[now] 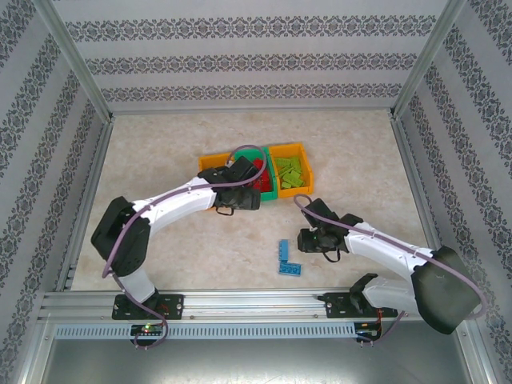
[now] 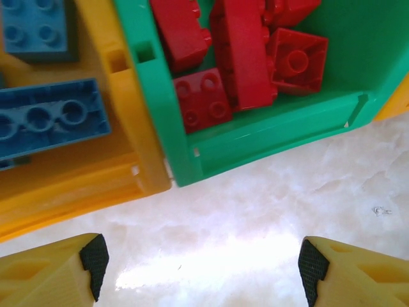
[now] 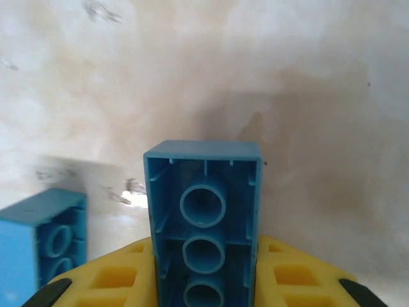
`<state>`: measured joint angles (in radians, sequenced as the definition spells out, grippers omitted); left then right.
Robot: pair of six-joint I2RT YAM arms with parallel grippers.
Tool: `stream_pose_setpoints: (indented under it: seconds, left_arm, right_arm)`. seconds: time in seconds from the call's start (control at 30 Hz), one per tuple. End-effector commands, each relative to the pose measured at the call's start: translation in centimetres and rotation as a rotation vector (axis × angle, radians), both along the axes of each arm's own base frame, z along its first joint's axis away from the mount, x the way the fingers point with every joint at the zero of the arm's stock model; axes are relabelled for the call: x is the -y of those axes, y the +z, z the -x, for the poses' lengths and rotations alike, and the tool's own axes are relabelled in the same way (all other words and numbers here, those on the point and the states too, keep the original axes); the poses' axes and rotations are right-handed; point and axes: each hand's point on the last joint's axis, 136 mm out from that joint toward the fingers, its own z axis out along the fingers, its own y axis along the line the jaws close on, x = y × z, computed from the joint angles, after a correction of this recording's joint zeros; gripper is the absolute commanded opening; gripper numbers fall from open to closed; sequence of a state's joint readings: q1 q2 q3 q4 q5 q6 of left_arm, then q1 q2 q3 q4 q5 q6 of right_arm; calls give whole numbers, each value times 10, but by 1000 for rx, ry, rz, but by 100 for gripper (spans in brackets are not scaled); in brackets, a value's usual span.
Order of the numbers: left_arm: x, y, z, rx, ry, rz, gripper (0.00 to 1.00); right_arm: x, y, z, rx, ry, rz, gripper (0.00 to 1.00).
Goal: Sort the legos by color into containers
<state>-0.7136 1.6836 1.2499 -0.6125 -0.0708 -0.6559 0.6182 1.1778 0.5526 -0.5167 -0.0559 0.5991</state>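
The matching blue legos lie outward of me at the orange bin, so my right gripper will next move outward past the green bin (image 1: 269, 189) and release the lego over the orange bin.
The containers stand in a joined row: a left orange bin (image 1: 208, 166) (image 2: 96, 173) with blue legos (image 2: 45, 118), a green middle bin (image 1: 269, 189) (image 2: 281, 131) with red legos (image 2: 239, 54), and a right orange bin (image 1: 302, 152) with light green legos (image 1: 290, 174). My left gripper (image 1: 244, 182) (image 2: 203, 265) hangs open and empty over the table at the bins' near wall. My right gripper (image 1: 308, 238) (image 3: 204, 272) is shut on a blue lego (image 3: 203, 192), whose hollow underside faces the camera. Two more blue legos (image 1: 288, 260) lie on the table just left of it; one (image 3: 45, 243) is beside the held brick.
Patterned walls and metal frame posts (image 1: 76, 60) enclose the beige table (image 1: 160, 152). A metal rail (image 1: 256, 308) runs along the near edge by the arm bases. Open floor lies left of the bins and around the blue legos.
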Motion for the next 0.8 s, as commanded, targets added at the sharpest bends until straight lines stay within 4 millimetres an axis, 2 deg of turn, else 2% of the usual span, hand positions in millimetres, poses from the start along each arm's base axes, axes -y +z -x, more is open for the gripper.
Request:
stream_pose_setpoints:
  seconds: [0.0,0.13,0.27,0.37,0.43,0.57,0.67,0.77]
  left_arm:
    - [-19,20,2,82,69,-15,89]
    - [-44,24,16,118,116,-33,99]
    - [-77,19,34,123,202,-70,99]
    - [-97,14,48,122,256,-65,99]
    - [-111,11,57,119,291,-63,99]
    - [-133,7,73,114,333,-65,99]
    - [-138,7,80,120,331,-54,99]
    - [-135,8,82,116,304,-43,99]
  right_arm:
    - [-21,41,-27,131,13,-83,26]
    - [-67,87,-61,219,72,-240,25]
    - [-126,125,-95,237,179,-395,25]
    - [-171,142,-111,229,267,-457,25]
    - [-195,147,-121,231,304,-473,25]
    - [-227,138,-147,188,308,-487,24]
    - [-242,131,-164,170,303,-481,26]
    - [-251,121,-180,156,289,-453,31]
